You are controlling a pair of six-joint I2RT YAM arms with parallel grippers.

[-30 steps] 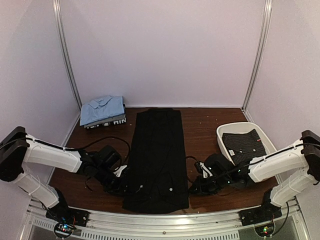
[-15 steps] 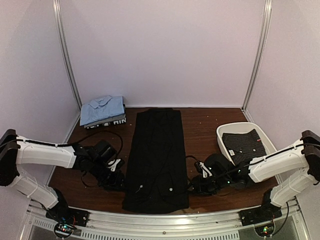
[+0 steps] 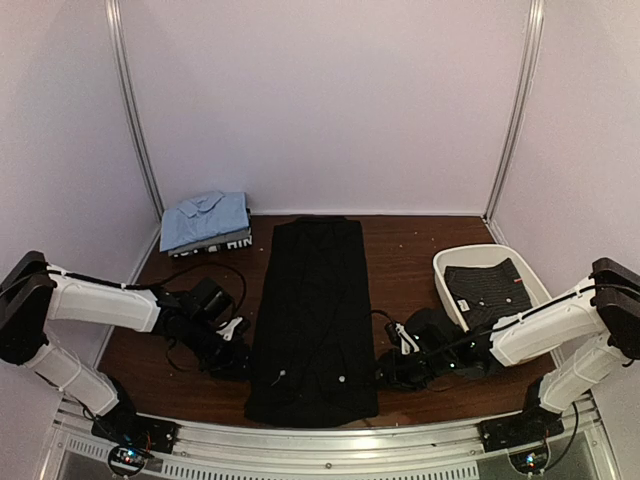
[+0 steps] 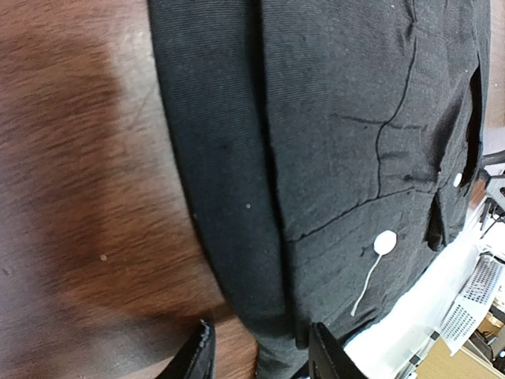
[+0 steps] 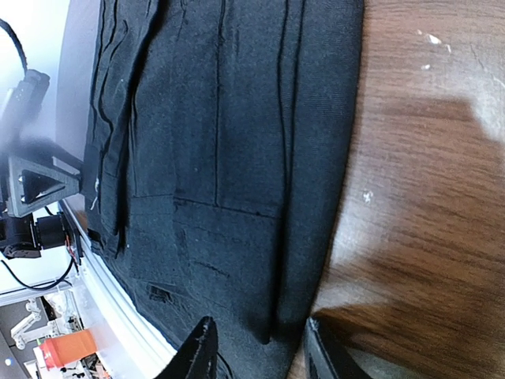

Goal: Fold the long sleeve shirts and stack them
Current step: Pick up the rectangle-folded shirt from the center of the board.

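Observation:
The left gripper slides a little toward the white button (image 4: 385,242) next, staying low, then closes on the shirt's folded edge to get it.
A plain black long sleeve shirt (image 3: 312,310) lies folded into a long narrow strip down the middle of the table. My left gripper (image 3: 230,362) sits low at its near left edge, open. In the left wrist view the open left gripper (image 4: 260,357) straddles the shirt's (image 4: 331,142) folded edge, near a white button (image 4: 385,242). My right gripper (image 3: 388,376) rests at the near right edge, also open. The right wrist view shows the right gripper (image 5: 256,351) spread around the shirt's (image 5: 229,118) edge without pinching it. Another dark patterned shirt (image 3: 487,288) lies in a basket.
A white basket (image 3: 444,272) stands at the right, behind my right arm. A stack of folded shirts (image 3: 205,222), light blue on top, sits at the back left corner. Bare brown table (image 3: 400,260) flanks the black strip. The metal rail (image 3: 320,438) marks the near edge.
Both grippers have opened and let go of the black shirt's near edges. The left gripper has drawn back a little to the left; the right has barely moved.

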